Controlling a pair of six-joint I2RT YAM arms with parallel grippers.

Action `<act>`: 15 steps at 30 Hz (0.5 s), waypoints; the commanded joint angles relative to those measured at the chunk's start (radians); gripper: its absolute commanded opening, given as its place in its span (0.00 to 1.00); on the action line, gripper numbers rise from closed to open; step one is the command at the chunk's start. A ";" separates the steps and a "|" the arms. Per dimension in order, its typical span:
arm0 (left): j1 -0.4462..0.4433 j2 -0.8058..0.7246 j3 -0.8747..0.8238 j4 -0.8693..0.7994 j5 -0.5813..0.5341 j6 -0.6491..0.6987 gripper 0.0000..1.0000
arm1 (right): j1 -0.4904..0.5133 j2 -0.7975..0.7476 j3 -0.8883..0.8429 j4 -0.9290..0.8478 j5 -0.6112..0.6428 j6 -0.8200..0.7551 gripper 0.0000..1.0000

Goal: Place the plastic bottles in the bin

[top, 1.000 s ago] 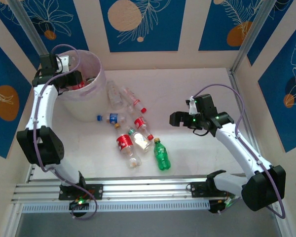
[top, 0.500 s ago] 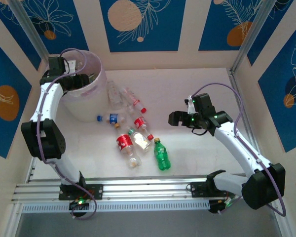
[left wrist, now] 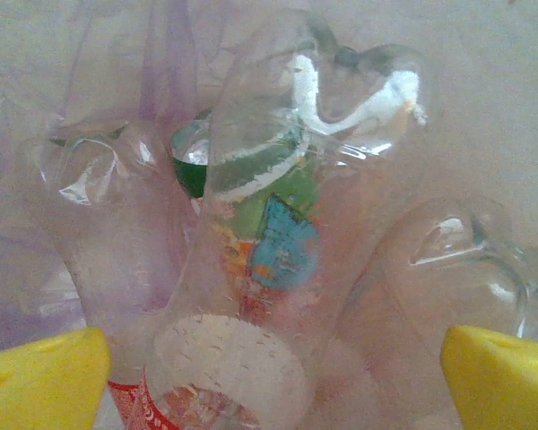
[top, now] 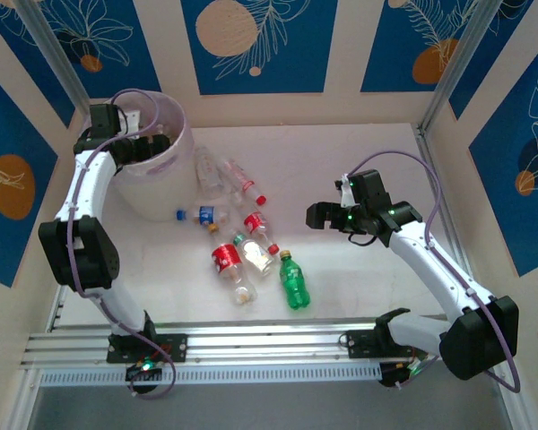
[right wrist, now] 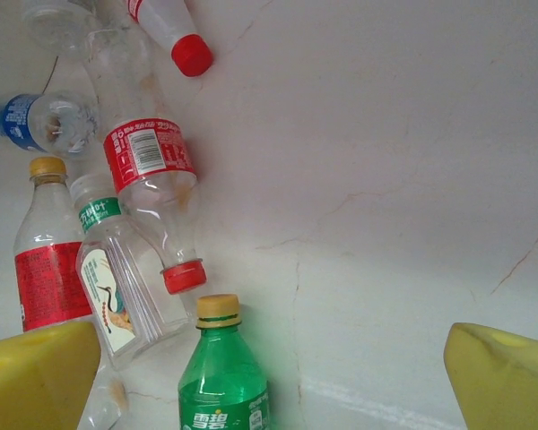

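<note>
My right gripper moves back toward the bar and down over the green bottle's labelled body (top: pixel 294 285) (right wrist: pixel 224 403) next, since it has bare table beside it.
The pale pink bin (top: pixel 166 184) stands at the far left, and my left gripper (top: pixel 150 145) hangs over its mouth. Looking down from the left wrist, my left gripper (left wrist: pixel 269 385) is open, its yellow fingertips (left wrist: pixel 40 381) wide apart. Below them a clear bottle (left wrist: pixel 260 242) lies loose on other plastic bottles inside the bin's liner (left wrist: pixel 36 107). On the table lie several bottles: a green one (top: pixel 293 282), red-labelled ones (top: pixel 226 261), a blue-labelled one (top: pixel 206 215). My right gripper (top: pixel 319 215) hovers open to their right, with the green bottle (right wrist: pixel 222 385) by its left fingertip (right wrist: pixel 36 376).
White table (top: pixel 341 161) with patterned walls around it; a metal rail (top: pixel 269 345) runs along the near edge. A clear bottle with a green label (right wrist: pixel 117 287) and a red-capped one (right wrist: pixel 152 170) lie just left of the right gripper.
My left gripper has opened over the bin and let go of a red-labelled bottle, which now lies in the bin. The right arm has stayed put.
</note>
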 commanded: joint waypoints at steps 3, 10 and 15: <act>-0.007 -0.081 0.059 -0.044 0.034 0.005 1.00 | 0.023 -0.018 0.038 -0.089 0.027 0.017 0.98; -0.007 -0.170 0.127 -0.086 0.024 0.013 1.00 | 0.155 -0.016 0.087 -0.303 0.118 0.062 0.97; -0.007 -0.244 0.159 -0.108 0.007 0.010 1.00 | 0.282 -0.016 0.068 -0.394 0.128 0.168 0.95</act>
